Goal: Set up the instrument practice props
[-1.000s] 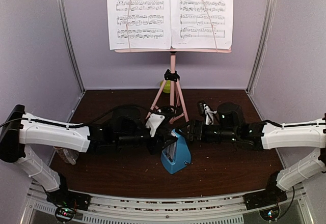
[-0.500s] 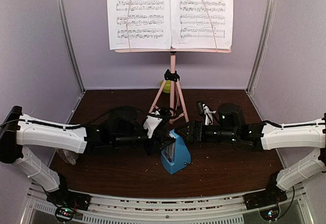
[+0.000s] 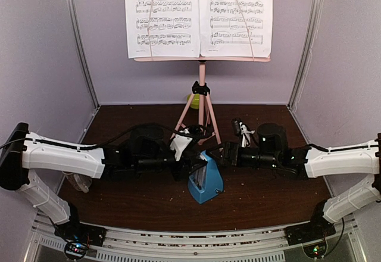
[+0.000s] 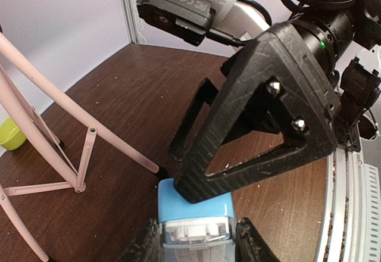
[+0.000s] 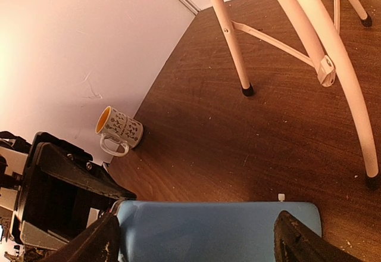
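My left gripper draws the clear cover off toward the mug next, goes down and releases it there, since the tabletop between metronome and mug is bare.
The small blue metronome [image 3: 206,183] stands on the brown table in front of the pink tripod music stand [image 3: 202,80]. Two white sheet-music pages [image 3: 162,15] [image 3: 236,15] rest on the stand's desk. My left gripper [image 3: 195,167] comes in from the left. In the left wrist view it [image 4: 193,245] is shut on the metronome [image 4: 193,205], one finger on each side of its clear cover. My right gripper [image 3: 221,153] comes in from the right. In the right wrist view it [image 5: 202,238] spans the blue body [image 5: 208,226]. One of its fingers [image 4: 238,149] rests on the blue top.
The stand's pink legs [image 4: 41,101] [image 5: 309,36] stand just behind the metronome. A cream mug with an orange inside [image 5: 119,130] sits by the left wall. A lime-green bowl [image 3: 193,100] lies behind the stand by the back wall. Grey walls close in left, back and right.
My left gripper drew back a little to the left, then returned to the metronome. My right arm shifted slightly right. The metronome has not moved.
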Controlling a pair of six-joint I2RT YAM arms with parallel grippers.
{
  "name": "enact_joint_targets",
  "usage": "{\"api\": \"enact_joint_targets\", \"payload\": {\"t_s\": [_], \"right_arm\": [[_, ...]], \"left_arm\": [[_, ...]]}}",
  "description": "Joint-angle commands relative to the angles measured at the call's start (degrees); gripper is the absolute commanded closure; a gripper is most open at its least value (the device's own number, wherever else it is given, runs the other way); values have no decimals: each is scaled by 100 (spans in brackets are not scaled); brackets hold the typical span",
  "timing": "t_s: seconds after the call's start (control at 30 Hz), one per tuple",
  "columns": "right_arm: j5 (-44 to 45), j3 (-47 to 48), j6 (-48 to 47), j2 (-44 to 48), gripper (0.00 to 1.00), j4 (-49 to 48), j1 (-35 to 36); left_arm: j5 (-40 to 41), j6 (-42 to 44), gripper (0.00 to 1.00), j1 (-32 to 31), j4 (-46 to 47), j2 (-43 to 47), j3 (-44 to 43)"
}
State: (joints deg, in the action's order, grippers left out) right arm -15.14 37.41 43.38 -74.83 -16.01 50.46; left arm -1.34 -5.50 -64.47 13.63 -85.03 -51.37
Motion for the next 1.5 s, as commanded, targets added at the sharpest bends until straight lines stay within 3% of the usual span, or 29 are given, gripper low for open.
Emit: {"api": "enact_joint_targets", "payload": {"t_s": [0.0, 0.77, 1.0, 1.23, 1.47], "right_arm": [[444, -522, -388, -416, 12, 1601, -109], [455, -758, -476, -366, 12, 1624, -420], [265, -428, -648, -204, 9, 1659, -418], [122, 147, -824, 5, 7, 1924, -388], [68, 484, -917, 94, 5, 2067, -348]], "left_arm": [[-94, 349, 89, 22, -258, 254, -11], [-181, 699, 91, -22, -826, 609, 308], [104, 84, 92, 36, -879, 1042, 348], [302, -782, 92, 280, -2119, 1433, 84], [272, -1450, 90, 1129, -3550, 1243, -282]]}}
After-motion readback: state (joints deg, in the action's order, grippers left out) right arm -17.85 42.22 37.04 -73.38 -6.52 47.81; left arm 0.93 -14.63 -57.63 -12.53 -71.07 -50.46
